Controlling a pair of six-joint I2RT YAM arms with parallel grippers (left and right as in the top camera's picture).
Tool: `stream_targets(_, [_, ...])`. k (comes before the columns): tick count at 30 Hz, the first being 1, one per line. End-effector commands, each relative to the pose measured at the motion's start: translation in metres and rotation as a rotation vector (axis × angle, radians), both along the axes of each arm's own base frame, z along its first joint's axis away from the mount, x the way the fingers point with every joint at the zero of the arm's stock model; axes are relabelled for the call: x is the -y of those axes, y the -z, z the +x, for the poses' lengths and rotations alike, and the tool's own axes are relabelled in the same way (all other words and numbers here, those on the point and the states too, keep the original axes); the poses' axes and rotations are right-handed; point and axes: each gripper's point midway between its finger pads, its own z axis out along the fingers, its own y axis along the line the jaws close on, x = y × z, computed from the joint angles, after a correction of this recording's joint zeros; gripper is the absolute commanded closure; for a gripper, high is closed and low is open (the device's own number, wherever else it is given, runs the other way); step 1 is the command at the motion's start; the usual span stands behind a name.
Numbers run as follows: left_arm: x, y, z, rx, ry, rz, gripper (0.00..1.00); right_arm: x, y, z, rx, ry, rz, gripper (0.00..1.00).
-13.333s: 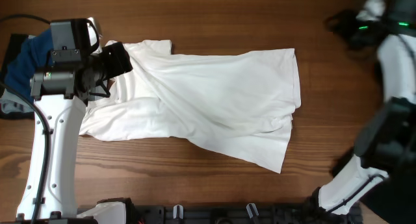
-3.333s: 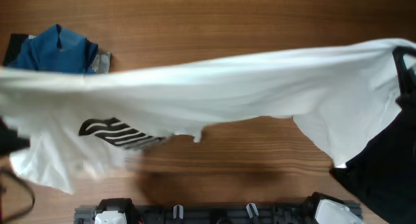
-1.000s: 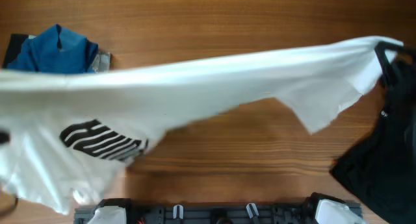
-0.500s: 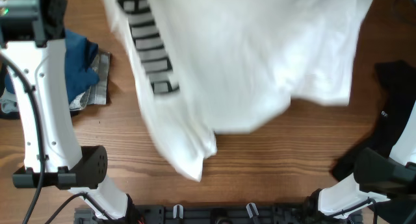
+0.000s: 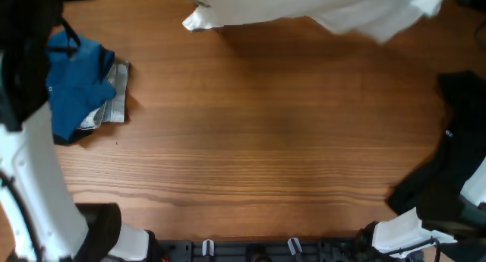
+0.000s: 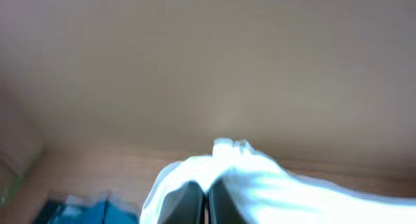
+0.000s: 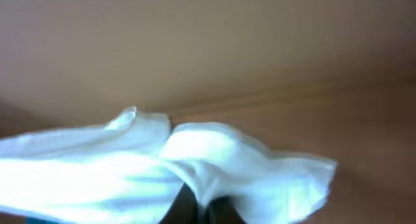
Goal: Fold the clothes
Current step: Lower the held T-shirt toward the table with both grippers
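The white shirt is hanging in the air above the table's wood, so my right gripper will next move down and back and draw the shirt's fold low over the table.
The white shirt hangs in the air at the far edge of the table, and only a blurred strip of it shows along the top of the overhead view. In the left wrist view my left gripper is shut on a bunched edge of the white shirt. My right gripper is likewise shut on a fold of the shirt, which drapes over its fingers. Neither set of jaws shows in the overhead view.
A blue garment lies crumpled at the table's left on a grey folded cloth. My left arm's white link rises at the left edge. A black garment lies at the right edge. A black rail runs along the front.
The shirt, stretched wide across the table a second ago, has swung up and away to the far edge. Its printed lettering has passed out of sight and the wood beneath is uncovered.
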Motion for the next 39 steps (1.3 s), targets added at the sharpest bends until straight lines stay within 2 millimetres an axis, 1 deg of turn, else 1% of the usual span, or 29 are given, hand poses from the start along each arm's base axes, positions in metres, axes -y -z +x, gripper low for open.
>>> stream_targets(1, [-0.011, 0.098, 0.009, -0.364, -0.049, 0.023, 0.96, 0.0, 0.082, 0.01, -0.241, -0.074, -0.068, 0.95])
stream_targets(2, [-0.011, 0.124, 0.004, -0.475, -0.063, 0.008, 0.96, -0.004, 0.101, 0.01, -0.312, -0.085, -0.066, 0.96])
stream_targets(3, [-0.011, 0.139, 0.002, -0.537, -0.072, 0.0, 0.96, -0.007, 0.113, 0.009, -0.356, -0.097, -0.066, 0.96])
stream_targets(4, [-0.011, 0.16, -0.002, -0.626, -0.086, -0.009, 0.96, -0.013, 0.133, 0.009, -0.428, -0.115, -0.066, 0.96])
stream_targets(6, [-0.011, 0.184, -0.006, -0.727, -0.102, -0.017, 0.96, -0.017, 0.157, 0.005, -0.533, -0.117, -0.076, 0.95])
stream_targets(7, [-0.011, 0.194, -0.004, -0.756, -0.113, -0.031, 0.96, -0.019, 0.17, 0.001, -0.593, -0.116, -0.086, 0.96])
stream_targets(8, [-0.01, 0.204, -0.004, -0.788, -0.123, -0.045, 0.96, -0.018, 0.184, -0.005, -0.665, -0.106, -0.111, 0.96])
stream_targets(9, [-0.01, 0.21, -0.005, -0.81, -0.127, -0.047, 0.96, -0.015, 0.193, -0.009, -0.719, -0.077, -0.133, 0.96])
stream_targets(11, [-0.009, 0.221, -0.008, -0.846, -0.141, -0.059, 0.96, -0.008, 0.204, -0.013, -0.776, -0.019, -0.176, 0.96])
stream_targets(12, [-0.009, 0.225, -0.009, -0.862, -0.141, -0.059, 0.96, -0.009, 0.207, -0.014, -0.789, -0.014, -0.188, 0.96])
stream_targets(14, [-0.009, 0.232, -0.012, -0.889, -0.143, -0.056, 0.96, -0.012, 0.209, -0.016, -0.799, -0.024, -0.187, 0.96])
stream_targets(17, [-0.009, 0.247, -0.025, -0.955, -0.15, -0.058, 0.96, -0.017, 0.215, -0.023, -0.825, -0.038, -0.188, 0.96])
stream_targets(19, [-0.009, 0.259, -0.039, -1.01, -0.156, -0.055, 0.96, -0.019, 0.22, -0.03, -0.849, -0.05, -0.187, 0.96])
stream_targets(21, [-0.01, 0.273, -0.057, -1.075, -0.16, -0.049, 0.96, -0.021, 0.23, -0.041, -0.895, -0.058, -0.178, 0.96])
stream_targets(23, [-0.012, 0.288, -0.079, -1.148, -0.187, -0.041, 0.96, -0.024, 0.243, -0.057, -0.955, -0.068, -0.166, 0.95])
stream_targets(24, [-0.013, 0.294, -0.087, -1.173, -0.188, -0.039, 0.96, -0.025, 0.248, -0.063, -0.98, -0.074, -0.161, 0.95])
stream_targets(25, [-0.013, 0.303, -0.099, -1.214, -0.195, -0.038, 0.96, -0.027, 0.258, -0.074, -1.022, -0.084, -0.154, 0.95])
stream_targets(27, [-0.013, 0.317, -0.11, -1.251, -0.212, -0.043, 0.96, -0.03, 0.272, -0.086, -1.067, -0.092, -0.144, 0.95])
stream_targets(30, [-0.014, 0.344, -0.129, -1.335, -0.22, -0.035, 0.96, -0.033, 0.299, -0.104, -1.129, -0.1, -0.131, 0.85])
stream_targets(31, [-0.014, 0.353, -0.135, -1.364, -0.222, -0.031, 0.95, -0.035, 0.31, -0.113, -1.167, -0.106, -0.123, 0.82])
stream_targets(33, [-0.015, 0.367, -0.147, -1.415, -0.227, -0.026, 0.92, -0.033, 0.324, -0.125, -1.217, -0.094, -0.131, 0.66])
stream_targets(35, [-0.016, 0.376, -0.156, -1.453, -0.234, -0.026, 0.9, -0.022, 0.336, -0.14, -1.293, -0.022, -0.184, 0.55])
stream_targets(37, [-0.019, 0.38, -0.161, -1.473, -0.243, -0.031, 0.86, -0.013, 0.341, -0.148, -1.329, 0.028, -0.228, 0.49])
stream_targets(38, [-0.02, 0.38, -0.161, -1.471, -0.246, -0.034, 0.8, -0.012, 0.342, -0.145, -1.317, 0.032, -0.23, 0.48])
stream_targets(39, [-0.02, 0.38, -0.16, -1.464, -0.247, -0.036, 0.69, -0.012, 0.344, -0.138, -1.29, 0.036, -0.225, 0.44])
